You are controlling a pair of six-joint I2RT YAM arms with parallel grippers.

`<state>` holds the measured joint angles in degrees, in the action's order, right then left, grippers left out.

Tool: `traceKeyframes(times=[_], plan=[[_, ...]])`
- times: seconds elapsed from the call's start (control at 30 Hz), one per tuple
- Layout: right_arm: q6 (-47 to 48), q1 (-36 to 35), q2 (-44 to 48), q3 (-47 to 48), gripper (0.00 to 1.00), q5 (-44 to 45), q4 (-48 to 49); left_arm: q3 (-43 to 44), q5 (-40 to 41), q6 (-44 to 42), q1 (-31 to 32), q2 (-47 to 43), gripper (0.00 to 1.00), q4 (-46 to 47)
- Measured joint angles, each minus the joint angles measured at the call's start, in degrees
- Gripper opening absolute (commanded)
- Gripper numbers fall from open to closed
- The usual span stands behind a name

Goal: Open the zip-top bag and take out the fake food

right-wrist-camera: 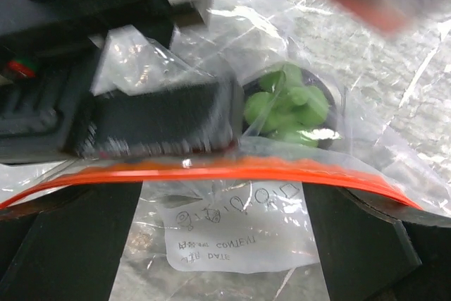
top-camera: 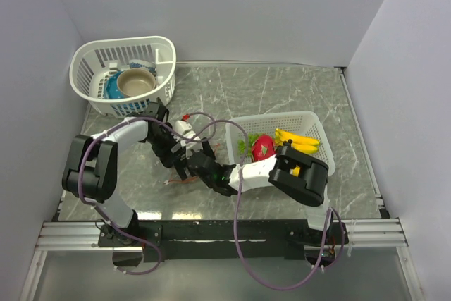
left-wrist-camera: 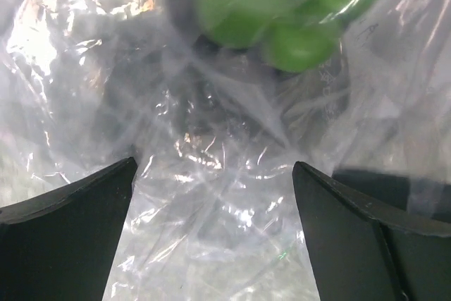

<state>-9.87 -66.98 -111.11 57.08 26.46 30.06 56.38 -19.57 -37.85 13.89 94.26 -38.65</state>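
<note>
The green cluster is inside the bag, so my left gripper should next move outward, away from my right gripper, onto the bag's plastic fold (left-wrist-camera: 215, 185) opposite the zip.
The clear zip-top bag (top-camera: 186, 139) lies crumpled between my two grippers at the table's middle left. Its orange-red zip strip (right-wrist-camera: 232, 172) runs across the right wrist view, above a white label (right-wrist-camera: 236, 234). The bright green bumpy cluster (right-wrist-camera: 287, 107) sits inside the bag and also shows in the left wrist view (left-wrist-camera: 282, 5). My left gripper (left-wrist-camera: 213, 167) is open, with bag plastic between its fingers. My right gripper (right-wrist-camera: 222, 189) is open, its fingers spread wide under the zip edge. The yellow banana bunch (top-camera: 299, 140) and the pink-red dragon fruit (top-camera: 263, 147) lie in a white basket (top-camera: 282, 116).
A second white mesh basket (top-camera: 91, 54) stands at the back left, holding a tan bowl (top-camera: 135, 82) and a blue item (top-camera: 113, 87). White walls enclose the marbled table (top-camera: 282, 89) on three sides. Purple cables loop over both arms.
</note>
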Motion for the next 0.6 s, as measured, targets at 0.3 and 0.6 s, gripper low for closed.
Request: traceKeyframes(times=[0.3, 0.6], plan=[[-4.8, -0.2, 1.0, -6.0, 1.00, -0.2, -0.4, 8.3, 1.6, 10.2, -10.2, 2.1, 0.99, -1.0], [-7.0, -1.5, 1.2, -6.5, 1.00, -0.2, -1.0, 10.9, -9.2, 9.7, -16.6, 9.4, 0.96, -5.1]])
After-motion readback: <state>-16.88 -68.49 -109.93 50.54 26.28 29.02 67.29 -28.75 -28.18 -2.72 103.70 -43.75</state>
